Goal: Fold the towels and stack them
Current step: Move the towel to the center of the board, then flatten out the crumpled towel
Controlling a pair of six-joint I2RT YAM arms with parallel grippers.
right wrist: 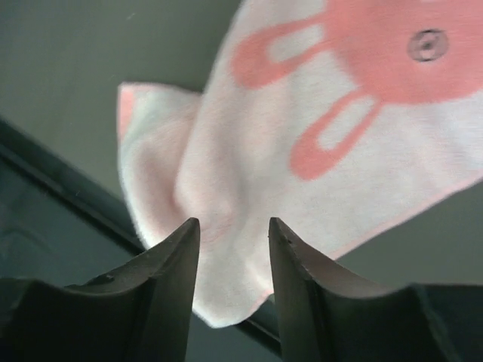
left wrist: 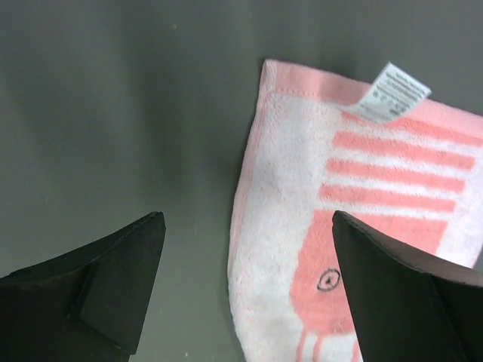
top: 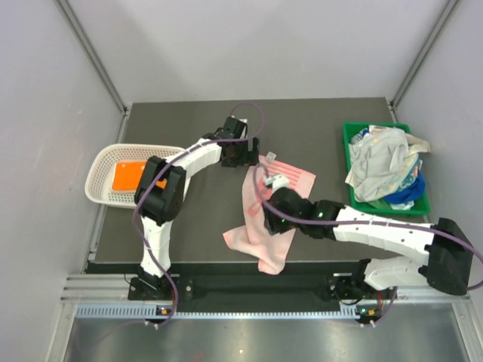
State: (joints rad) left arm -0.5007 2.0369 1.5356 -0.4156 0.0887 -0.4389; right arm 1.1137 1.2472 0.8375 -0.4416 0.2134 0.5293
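My left gripper must next lower onto the towel's far corner beside the white label (left wrist: 392,92).
A whitish towel with pink motifs (top: 260,226) lies crumpled on the dark table, and its near corner reaches over the front edge. My left gripper (left wrist: 247,219) hovers wide open over the far left edge of the whitish towel (left wrist: 287,173), beside its white label (left wrist: 392,92). My right gripper (right wrist: 234,222) is open just above the near folded corner of the whitish towel (right wrist: 339,136), with a clear gap between its fingers and no cloth pinched. An orange towel (top: 128,177) lies flat in the basket. More towels, white, lettered and blue (top: 385,162), are heaped in the bin.
A white mesh basket (top: 102,162) sits at the table's left edge. A green bin (top: 351,139) stands at the right. The table's front edge (right wrist: 68,188) runs just below the towel corner under my right gripper.
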